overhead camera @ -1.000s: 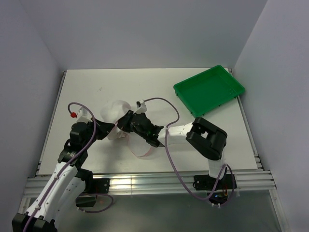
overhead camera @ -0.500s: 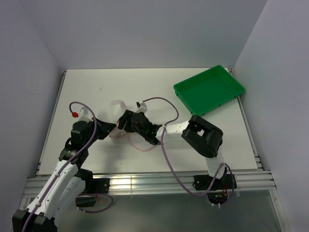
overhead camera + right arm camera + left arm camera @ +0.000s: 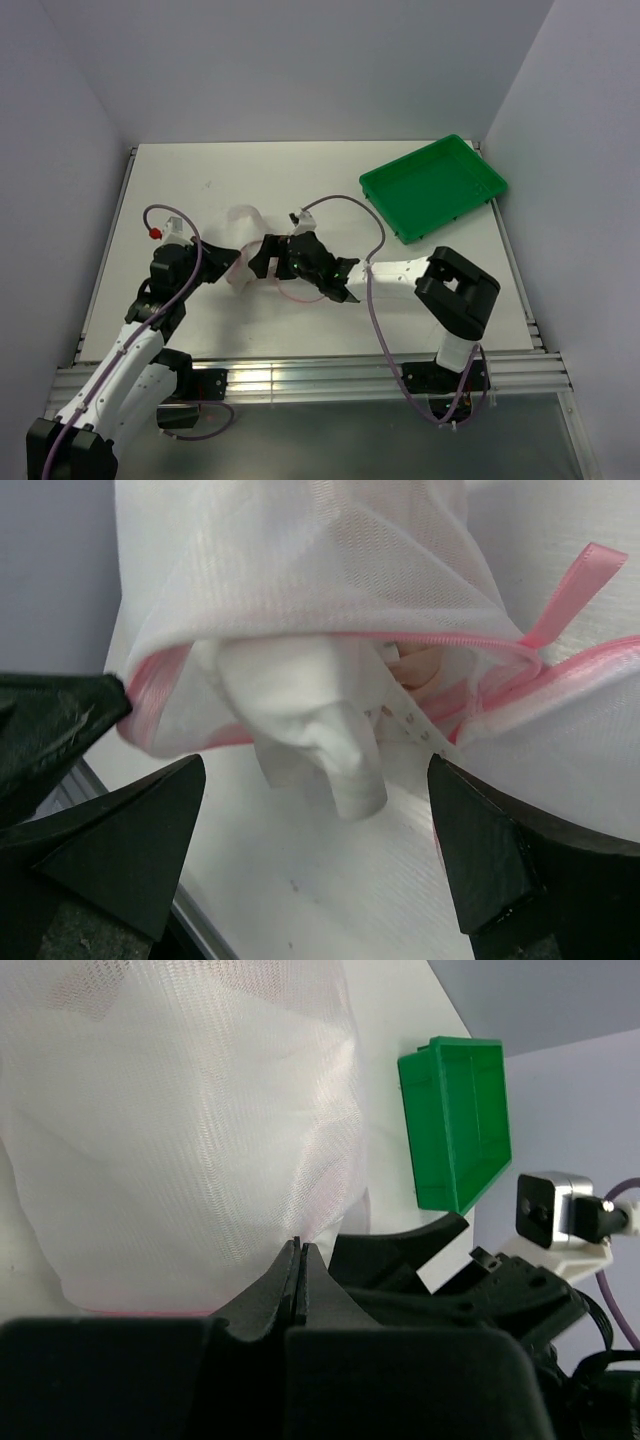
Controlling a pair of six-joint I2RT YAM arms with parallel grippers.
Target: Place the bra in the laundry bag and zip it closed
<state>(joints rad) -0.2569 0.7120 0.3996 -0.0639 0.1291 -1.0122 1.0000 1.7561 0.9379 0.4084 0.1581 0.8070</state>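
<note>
The round flap's pink rim [image 3: 296, 298] lies unheld, so next my right gripper needs to back off from the bra toward the right in the top view, then lower onto the flap's rim.
The laundry bag [image 3: 243, 222], a white mesh pouch with a pink zipper rim [image 3: 160, 692], lies at the table's middle left with its mouth open toward the right arm. My left gripper [image 3: 224, 268] is shut on the bag's lower edge; in the left wrist view its jaws [image 3: 300, 1252] are pressed together on the mesh [image 3: 180, 1130]. The bra [image 3: 310, 730], white padded fabric with a pink strap [image 3: 295, 296], sits partly inside the mouth and partly hangs out. My right gripper [image 3: 310, 855] stands wide open just before it, touching nothing, also seen from above [image 3: 272, 262].
A green plastic tray [image 3: 433, 185] stands at the back right of the white table [image 3: 180, 180]. A pink ribbon [image 3: 570, 580] hangs from the bag's rim. Purple cables loop beside both arms. Walls close in the table on three sides.
My right gripper has gone from nearly shut to wide open, letting go of the bra at the bag's mouth, and its elbow swung right. The left gripper kept its grip.
</note>
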